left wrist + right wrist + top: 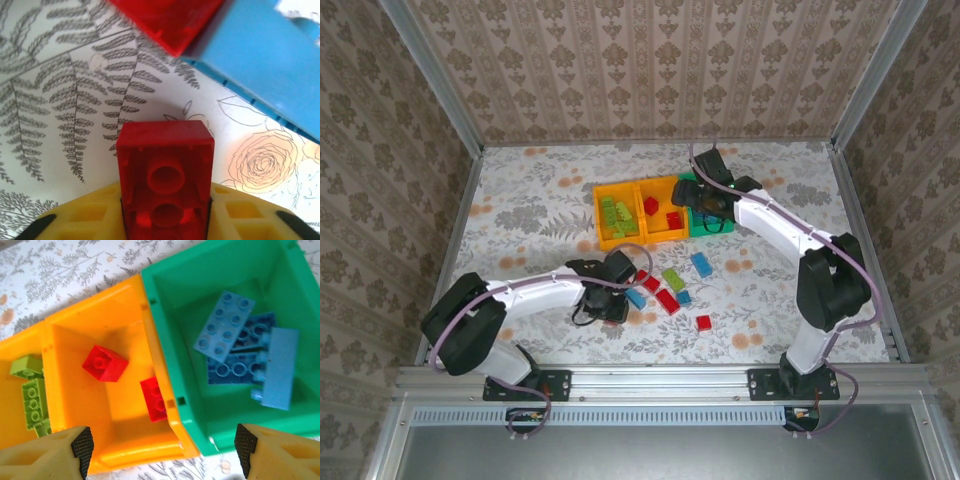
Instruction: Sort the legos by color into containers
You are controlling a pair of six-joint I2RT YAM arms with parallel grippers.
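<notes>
I will move my right gripper back from the containers next and lower it over the lone red lego (703, 323).
My left gripper (610, 305) is low over the loose legos, near the table's front. In the left wrist view its yellow fingers (75, 220) are shut on a red lego (165, 150) whose hollow underside faces the camera. Another red lego (165, 20) and a blue one (265, 55) lie just beyond it. My right gripper (164, 450) hangs open over the wall between the green container (175, 330) and the middle orange container (125, 440), with nothing between its fingers. Blue legos (225, 322) lie in the green container and two red ones (104, 363) in the orange one.
The left orange container (603, 212) holds lime green legos (616, 215). Loose on the table are blue legos (701, 264), a green one (673, 278) and red ones (667, 301) (703, 322). Patterned walls and metal posts enclose the table.
</notes>
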